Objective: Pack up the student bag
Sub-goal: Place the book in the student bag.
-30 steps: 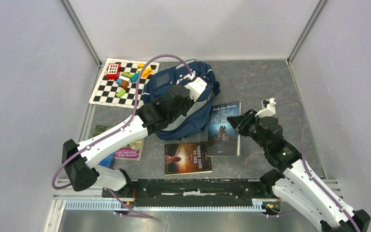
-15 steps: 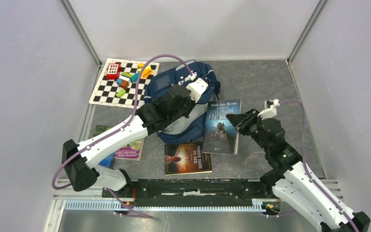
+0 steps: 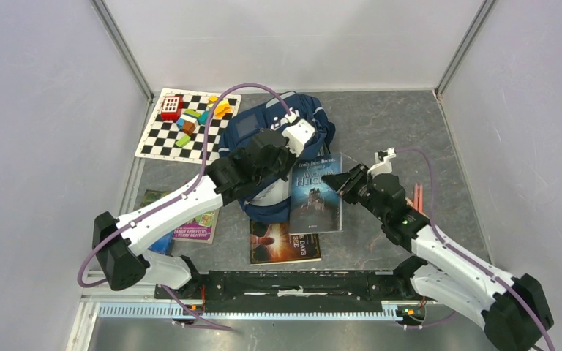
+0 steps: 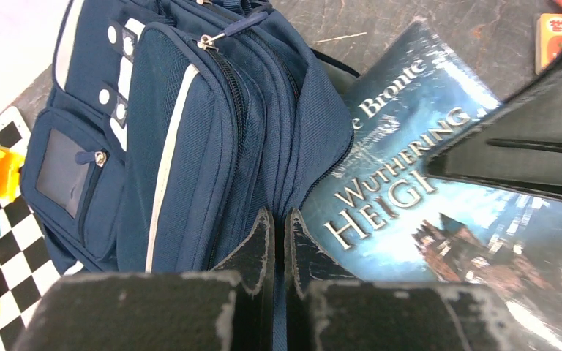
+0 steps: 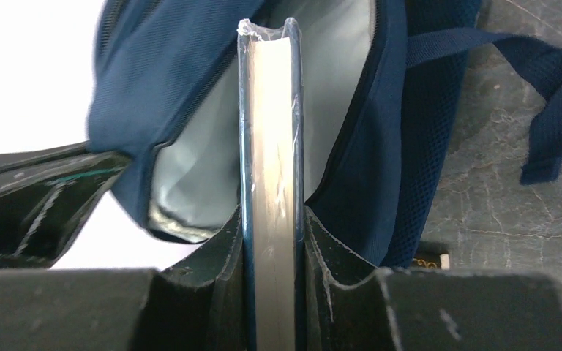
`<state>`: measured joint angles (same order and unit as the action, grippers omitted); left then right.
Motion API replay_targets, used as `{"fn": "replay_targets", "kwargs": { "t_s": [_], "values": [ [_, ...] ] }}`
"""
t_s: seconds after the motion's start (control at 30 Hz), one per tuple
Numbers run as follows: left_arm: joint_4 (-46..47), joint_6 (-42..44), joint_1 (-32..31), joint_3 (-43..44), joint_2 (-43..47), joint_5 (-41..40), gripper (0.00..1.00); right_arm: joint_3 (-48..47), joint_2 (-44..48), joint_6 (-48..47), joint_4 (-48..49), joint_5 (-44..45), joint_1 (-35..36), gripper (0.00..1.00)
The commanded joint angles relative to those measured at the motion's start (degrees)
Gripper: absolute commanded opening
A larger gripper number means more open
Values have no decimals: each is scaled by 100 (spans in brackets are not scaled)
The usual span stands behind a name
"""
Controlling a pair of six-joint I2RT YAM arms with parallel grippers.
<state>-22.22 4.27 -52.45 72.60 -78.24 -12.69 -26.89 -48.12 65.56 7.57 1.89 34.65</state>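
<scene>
My left gripper needs to ease outward, keeping the bag's blue fabric edge (image 4: 285, 191) raised until the book is in, then release the bag's edge, since the book still sticks out.
The navy student bag (image 3: 263, 126) lies at the back centre of the table. My left gripper (image 4: 279, 227) is shut on the blue fabric edge of its main opening, holding the flap (image 4: 190, 139) up. My right gripper (image 3: 334, 180) is shut on the page edge of a blue "Wuthering Heights" book (image 3: 313, 196). The book (image 5: 271, 110) is held flat between the fingers, cover up, its far end pointing into the bag's grey-lined opening (image 5: 197, 168). In the left wrist view the book's cover (image 4: 410, 183) lies right against the open zipper edge.
A "Three Days to See" book (image 3: 285, 247) lies in front of the bag, partly under the held book. A checkered mat (image 3: 157, 142) with toy blocks is at the back left. More books (image 3: 190, 228) lie at the left. Orange pencils (image 3: 417, 197) lie at the right.
My right gripper has carried the book leftward, from beside the bag to its opening. The pencils have come into view. The left gripper has kept its hold on the bag.
</scene>
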Motion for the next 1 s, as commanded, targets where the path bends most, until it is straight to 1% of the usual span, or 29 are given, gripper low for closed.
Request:
{"fn": "replay_targets", "kwargs": {
  "t_s": [0.0,0.13,0.2,0.37,0.5,0.73,0.9,0.97],
  "values": [
    [1029,-356,-21,68,511,517,2,104,-343,407,1344,189,24,0],
    [1079,-373,14,35,612,745,2,245,-691,541,1682,430,19,0],
    [1063,-544,33,29,615,834,2,292,-801,649,1983,538,24,0],
    [1074,-685,85,-63,625,1042,2,196,-1039,982,2540,1024,9,0],
    [1080,-778,103,-88,615,1177,2,65,-1384,1234,3143,1205,-35,0],
    [1114,-894,129,-119,656,1242,2,-492,-2396,1306,3951,970,-46,0],
    [1123,-1065,421,-201,745,1242,2,-468,-2900,1561,4900,973,-54,0],
    [1116,-1103,482,-226,772,1242,2,-578,-2995,1508,4908,946,-64,0]
  ]
}}
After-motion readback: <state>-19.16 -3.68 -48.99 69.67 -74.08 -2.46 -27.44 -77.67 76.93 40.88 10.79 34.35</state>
